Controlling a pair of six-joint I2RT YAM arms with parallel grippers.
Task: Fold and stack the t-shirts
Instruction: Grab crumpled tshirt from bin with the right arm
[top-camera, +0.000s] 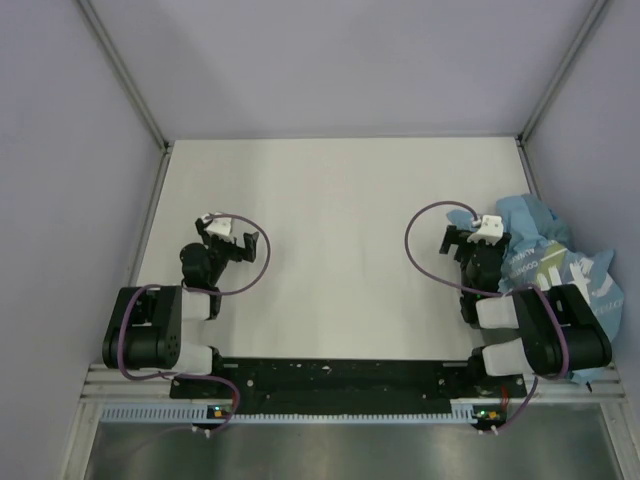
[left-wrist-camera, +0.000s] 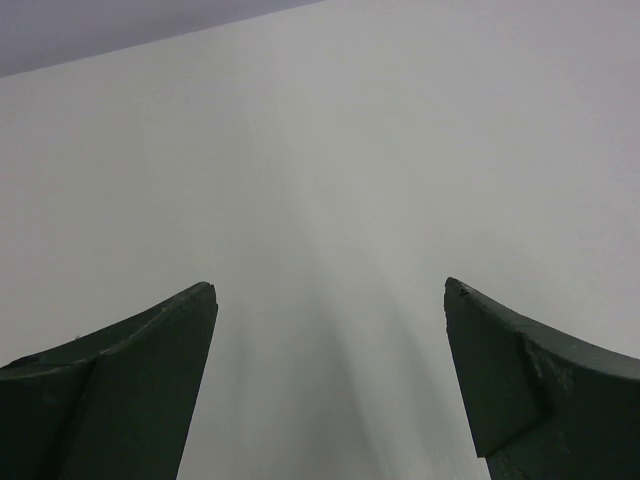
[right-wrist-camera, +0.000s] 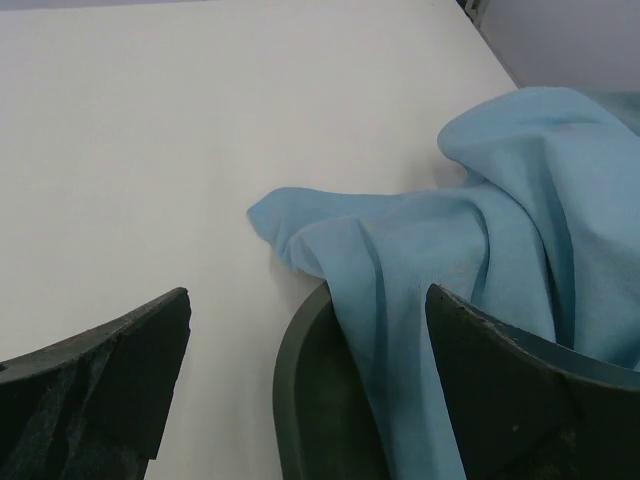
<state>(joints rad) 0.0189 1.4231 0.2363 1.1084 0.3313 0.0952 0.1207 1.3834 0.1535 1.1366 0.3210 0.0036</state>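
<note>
The pile's pale print (top-camera: 551, 263) lies clear of the dark rim, so I will next move my right gripper up, to the right in the top view and down onto it.
The t-shirts (top-camera: 545, 250) lie in a crumpled light blue pile with white lettering at the table's right edge, partly under my right arm. In the right wrist view a fold of the t-shirts (right-wrist-camera: 480, 210) drapes over a dark curved rim (right-wrist-camera: 295, 400) between the fingers. My right gripper (right-wrist-camera: 307, 292) is open, with its right finger (right-wrist-camera: 520, 380) above the cloth and nothing clamped. It shows in the top view as the right gripper (top-camera: 462, 240), just left of the pile. My left gripper (left-wrist-camera: 330, 290) is open over bare table, far from the shirts, and is the left gripper (top-camera: 215, 232) in the top view.
The white table (top-camera: 340, 220) is bounded by grey walls and metal frame posts on three sides. Both arm bases sit on a black rail (top-camera: 330, 378) at the near edge. Purple cables loop beside each wrist.
</note>
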